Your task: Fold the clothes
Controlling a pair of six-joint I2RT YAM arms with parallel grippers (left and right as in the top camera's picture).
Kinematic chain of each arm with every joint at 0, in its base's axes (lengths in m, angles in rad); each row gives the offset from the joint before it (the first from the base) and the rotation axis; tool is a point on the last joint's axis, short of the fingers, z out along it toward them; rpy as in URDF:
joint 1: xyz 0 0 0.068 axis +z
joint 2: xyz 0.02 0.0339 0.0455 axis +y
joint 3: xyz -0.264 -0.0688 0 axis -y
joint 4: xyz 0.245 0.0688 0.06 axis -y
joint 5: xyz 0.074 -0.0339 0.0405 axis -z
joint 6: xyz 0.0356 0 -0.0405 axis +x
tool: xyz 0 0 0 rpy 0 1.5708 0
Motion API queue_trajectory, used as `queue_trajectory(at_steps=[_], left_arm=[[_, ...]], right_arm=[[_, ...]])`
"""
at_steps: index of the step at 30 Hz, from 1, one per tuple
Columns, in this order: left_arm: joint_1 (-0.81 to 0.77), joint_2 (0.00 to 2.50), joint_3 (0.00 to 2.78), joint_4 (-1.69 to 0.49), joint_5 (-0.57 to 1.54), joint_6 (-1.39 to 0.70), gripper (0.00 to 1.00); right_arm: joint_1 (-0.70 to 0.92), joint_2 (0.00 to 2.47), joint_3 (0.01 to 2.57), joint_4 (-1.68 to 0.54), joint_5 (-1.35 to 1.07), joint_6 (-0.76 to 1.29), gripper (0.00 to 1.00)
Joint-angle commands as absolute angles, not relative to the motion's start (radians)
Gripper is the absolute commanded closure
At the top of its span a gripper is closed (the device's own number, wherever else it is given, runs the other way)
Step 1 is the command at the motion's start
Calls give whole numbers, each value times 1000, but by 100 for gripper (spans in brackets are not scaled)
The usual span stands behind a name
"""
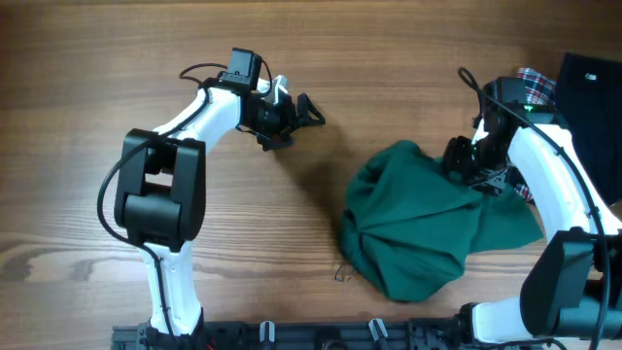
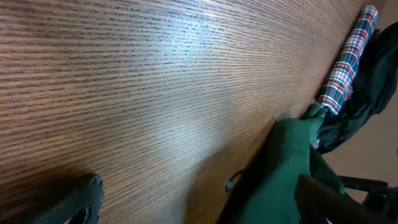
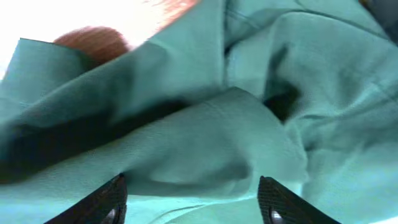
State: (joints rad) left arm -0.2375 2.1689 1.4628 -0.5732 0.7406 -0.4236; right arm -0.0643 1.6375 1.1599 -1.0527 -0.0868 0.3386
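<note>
The robot's right gripper will next move down and slightly back onto the raised fold at the garment's upper end, because its open fingers are still above the cloth.
The clothes are one dark teal-green garment, lying crumpled in a heap right of the table's middle. It also shows in the left wrist view and fills the right wrist view. My right gripper is open, its fingers spread just above the garment's upper right folds. My left gripper is open and empty above bare wood at the upper middle, well left of the garment.
A red-white-blue plaid cloth and a black garment lie at the far right edge behind my right arm. The plaid cloth also shows in the left wrist view. Bare wooden table lies left and front.
</note>
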Motion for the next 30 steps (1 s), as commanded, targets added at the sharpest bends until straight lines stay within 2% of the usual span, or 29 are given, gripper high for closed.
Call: queue_trajectory(at_steps=[1, 4, 7, 10, 13, 16, 18, 26, 30], left_arm=[[-240, 2231, 1427, -588, 555, -396, 0], [-241, 2231, 1427, -589, 555, -396, 0], [-241, 2231, 1427, -590, 555, -396, 0], [-240, 2231, 1427, -598, 555, -396, 0], [-240, 2231, 1427, -603, 554, -395, 0], [-241, 2231, 1427, -603, 555, -395, 0], [-240, 2231, 1427, -601, 554, -396, 0], [-240, 2231, 1427, -602, 551, -396, 0], [-244, 2231, 1427, -602, 551, -396, 0]], right_arm=[[-65, 1648, 1148, -1053, -143, 337, 31], [-65, 1648, 1118, -1056, -121, 430, 30], [-65, 1645, 1114, -1079, -66, 602, 36], [-66, 1618, 1114, -1081, -48, 659, 38], [-87, 1547, 1114, -1102, -40, 675, 33], [-122, 1485, 1102, -1121, -37, 641, 23], [-122, 1482, 1088, -1118, -62, 630, 22], [-122, 1482, 868, -831, -195, 720, 22], [-122, 1482, 820, -755, -197, 736, 22]])
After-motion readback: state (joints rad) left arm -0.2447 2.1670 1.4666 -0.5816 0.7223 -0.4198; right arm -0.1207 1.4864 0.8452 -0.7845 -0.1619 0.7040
